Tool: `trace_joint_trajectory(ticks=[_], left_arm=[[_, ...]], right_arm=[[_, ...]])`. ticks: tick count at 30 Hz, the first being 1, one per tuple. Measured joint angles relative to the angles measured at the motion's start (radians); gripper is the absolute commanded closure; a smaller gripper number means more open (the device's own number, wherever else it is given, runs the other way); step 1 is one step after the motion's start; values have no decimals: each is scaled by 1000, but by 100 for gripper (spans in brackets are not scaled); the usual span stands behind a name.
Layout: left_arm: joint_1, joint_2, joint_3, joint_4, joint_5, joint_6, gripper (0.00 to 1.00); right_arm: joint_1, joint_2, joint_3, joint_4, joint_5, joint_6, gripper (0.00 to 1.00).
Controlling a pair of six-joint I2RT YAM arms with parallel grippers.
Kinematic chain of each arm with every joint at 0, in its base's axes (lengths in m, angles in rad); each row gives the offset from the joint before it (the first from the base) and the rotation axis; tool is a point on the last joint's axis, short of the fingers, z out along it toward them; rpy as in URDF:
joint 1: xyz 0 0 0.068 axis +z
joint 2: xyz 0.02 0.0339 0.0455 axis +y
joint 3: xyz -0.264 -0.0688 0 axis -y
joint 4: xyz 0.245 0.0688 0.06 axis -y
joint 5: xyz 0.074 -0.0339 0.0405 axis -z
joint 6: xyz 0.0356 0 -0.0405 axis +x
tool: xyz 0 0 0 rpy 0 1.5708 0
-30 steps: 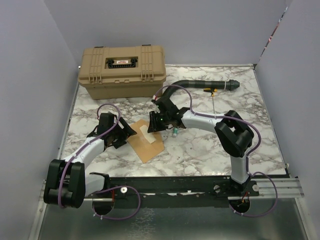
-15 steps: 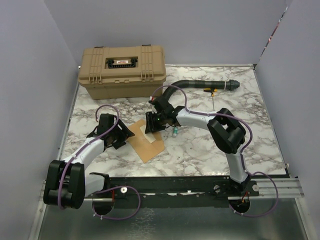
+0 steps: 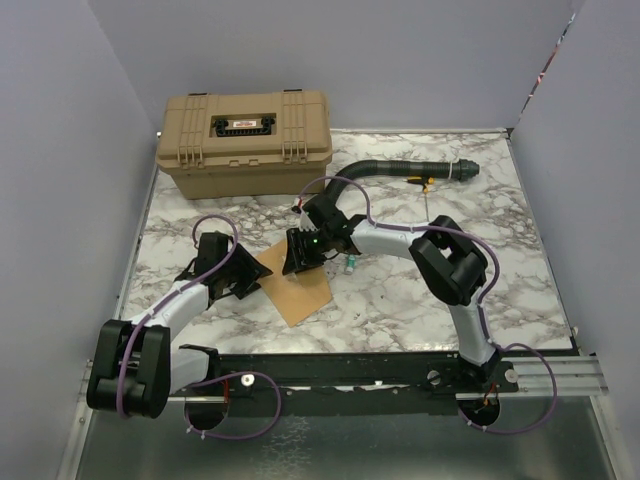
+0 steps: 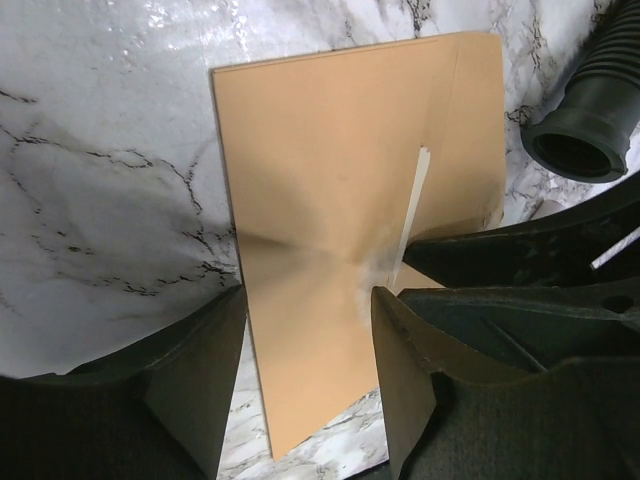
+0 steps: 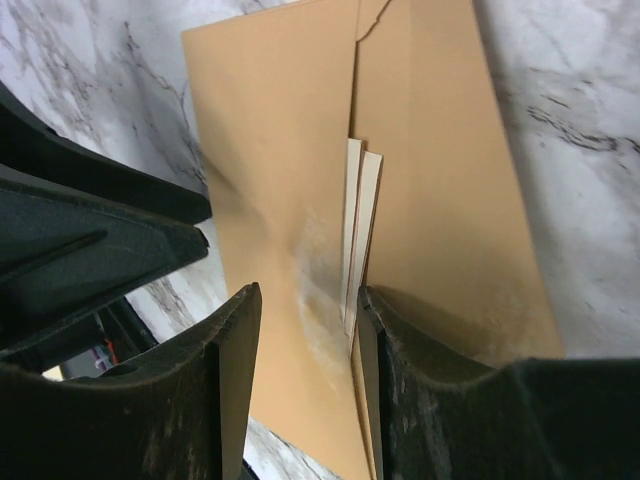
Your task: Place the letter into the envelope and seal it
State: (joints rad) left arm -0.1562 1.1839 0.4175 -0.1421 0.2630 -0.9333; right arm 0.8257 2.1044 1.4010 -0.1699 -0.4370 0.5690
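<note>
The green item's far end (image 3: 350,259) lies to my right gripper's right in the top view, so I need to raise that gripper off the envelope (image 3: 305,292) next and lower it there.
The orange-tan envelope (image 3: 305,292) lies flat on the marble table between my arms. It fills the left wrist view (image 4: 320,150) and the right wrist view (image 5: 270,130). Its flap (image 5: 430,150) lies folded over the body. A narrow pale strip (image 5: 356,230) peeks out along the flap's edge; I cannot tell if it is the letter, which is otherwise hidden. My left gripper (image 3: 248,270) (image 4: 308,300) is open, its fingers astride the envelope's left corner. My right gripper (image 3: 297,255) (image 5: 308,295) is open, low over the envelope's far end, one finger at the flap's edge.
A tan toolbox (image 3: 245,140) stands shut at the back left. A black ribbed hose (image 3: 400,168) lies at the back, its open end near the envelope (image 4: 585,120). A yellow-handled tool (image 3: 425,183) and a small green item (image 3: 351,266) lie right of the envelope.
My right gripper has moved left and down over the envelope's far end, covering the pale sheet that showed there. My left gripper has shifted slightly nearer.
</note>
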Motion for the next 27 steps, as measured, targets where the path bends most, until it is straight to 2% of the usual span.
trace_joint_trajectory(ticks=[9, 17, 21, 23, 27], left_arm=[[1, 2, -17, 39, 21, -13, 44], [2, 0, -16, 41, 24, -5, 41], [-1, -12, 4, -3, 8, 20, 32], [-2, -24, 22, -48, -16, 40, 29], [-2, -61, 63, -151, -97, 90, 27]], right_arm=[[-2, 26, 0, 57, -67, 25, 52], [-10, -2, -16, 50, -17, 33, 52], [-15, -107, -66, 29, 80, 19, 51], [-18, -198, -106, 20, 148, 8, 48], [-28, -384, -173, 18, 308, -4, 46]])
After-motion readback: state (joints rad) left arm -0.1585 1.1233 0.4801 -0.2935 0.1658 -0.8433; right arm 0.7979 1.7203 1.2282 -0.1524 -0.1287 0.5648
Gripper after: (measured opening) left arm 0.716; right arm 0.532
